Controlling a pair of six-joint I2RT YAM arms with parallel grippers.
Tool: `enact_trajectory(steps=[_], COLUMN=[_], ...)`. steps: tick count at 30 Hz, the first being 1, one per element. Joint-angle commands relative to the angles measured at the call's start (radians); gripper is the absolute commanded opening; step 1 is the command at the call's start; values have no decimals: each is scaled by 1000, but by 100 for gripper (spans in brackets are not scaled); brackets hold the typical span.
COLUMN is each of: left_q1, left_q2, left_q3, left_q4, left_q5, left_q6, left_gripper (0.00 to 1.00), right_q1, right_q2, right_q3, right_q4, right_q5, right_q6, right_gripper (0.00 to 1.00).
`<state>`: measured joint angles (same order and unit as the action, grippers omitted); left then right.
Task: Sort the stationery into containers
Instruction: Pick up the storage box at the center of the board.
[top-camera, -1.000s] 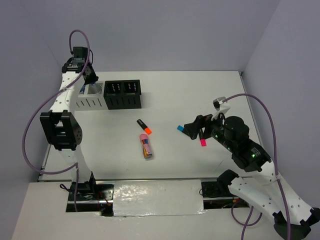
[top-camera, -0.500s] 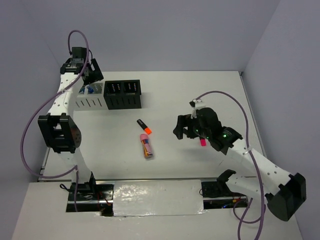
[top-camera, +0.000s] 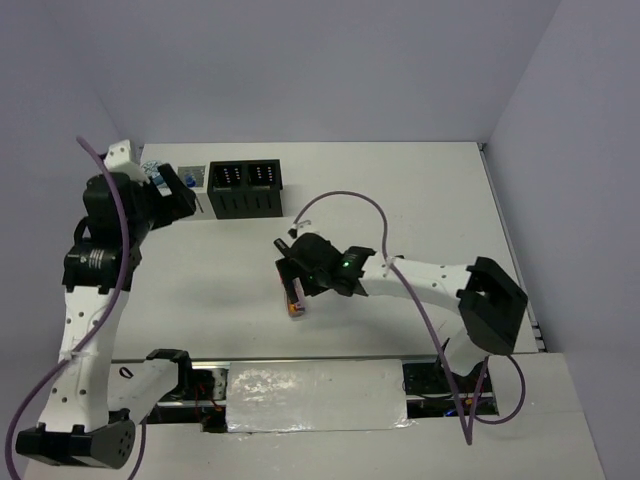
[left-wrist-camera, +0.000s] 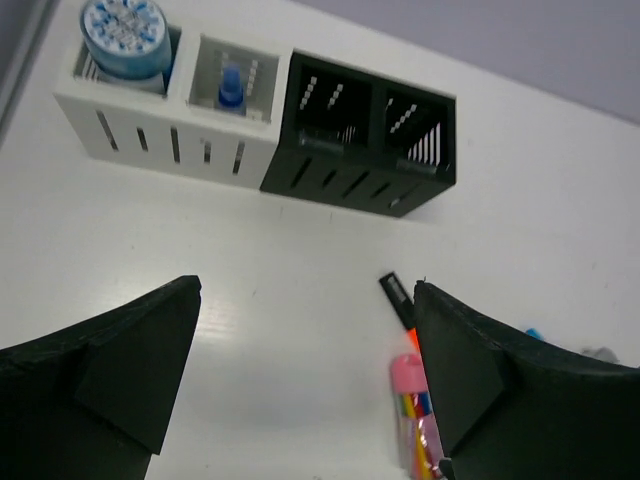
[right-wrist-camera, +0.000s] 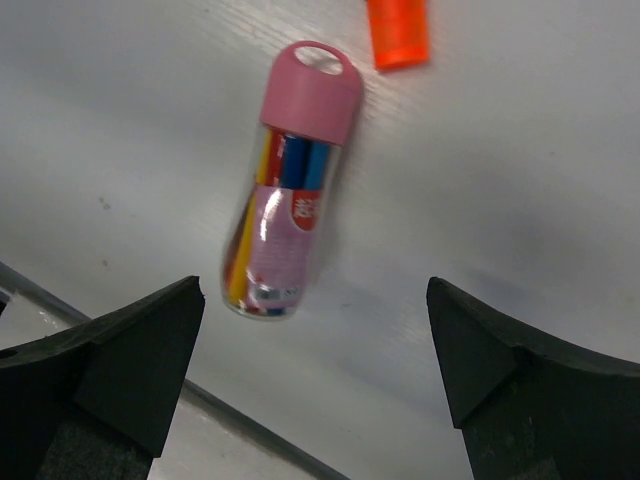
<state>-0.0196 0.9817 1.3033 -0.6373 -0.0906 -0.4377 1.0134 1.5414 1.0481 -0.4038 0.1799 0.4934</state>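
I will lower my right gripper next and turn it slightly so that its open fingers go on both sides of the tube's pink-labelled lower body (top-camera: 295, 301) (right-wrist-camera: 275, 250), because the tube lies at an angle between them.
The containers stand in a row at the back left, two white boxes (left-wrist-camera: 170, 140) and two black boxes (left-wrist-camera: 365, 150). A round blue piece (left-wrist-camera: 125, 30) fills the outer white box. A small blue-capped bottle (left-wrist-camera: 232, 85) stands in the one beside it. My left gripper (top-camera: 172, 195) hangs open and empty in front of the white boxes. At mid-table lies the pink-capped tube (right-wrist-camera: 290, 235), with the orange-capped highlighter (left-wrist-camera: 398, 300) just beyond it. My right gripper (right-wrist-camera: 315, 340) is open above the tube's bottom end and holds nothing.
A blue speck (left-wrist-camera: 533, 333) shows on the table past my left gripper's right finger. The right arm (top-camera: 420, 275) stretches across the middle of the table. A taped metal strip (top-camera: 310, 385) runs along the near edge.
My left gripper opened at the white boxes and drew back toward the near side. My right arm swung left from the blue- and pink-capped highlighters to above the tube.
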Motion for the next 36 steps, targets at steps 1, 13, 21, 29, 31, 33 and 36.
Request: enact_trajectory(steps=[1,13,21,29,31,33,36], left_q1=[-5,-2,-3,-55,-112,-167,-254], left_q2=[-29,-92,-110,-244,-248,-247,-222], left_q3=[-151,-338,-348,-503,-474,-460,-446], left_q4=[83,154,160,531,525,547,582], left_q5=[74,115,227,729,691,701,735], left_q6=[42,14,-53,-289,-283,-301,-314], left_gripper=[99,99,99,99,99,99,99], right_q1=[45,97,142,155,156,157,160], right_q2=[86,328,266,-234,-325,-390,-455], right_q3=[101,162,112,-178,-223,-241,-281], right_q4=[5,-23,78,515,592,626,709], right_q5=[78,118,50,-98,-143,-160,-175], right_q6=[31,63,18,-13,-6,-13,-33], right_gripper=[99,73,0,0,0,0,0])
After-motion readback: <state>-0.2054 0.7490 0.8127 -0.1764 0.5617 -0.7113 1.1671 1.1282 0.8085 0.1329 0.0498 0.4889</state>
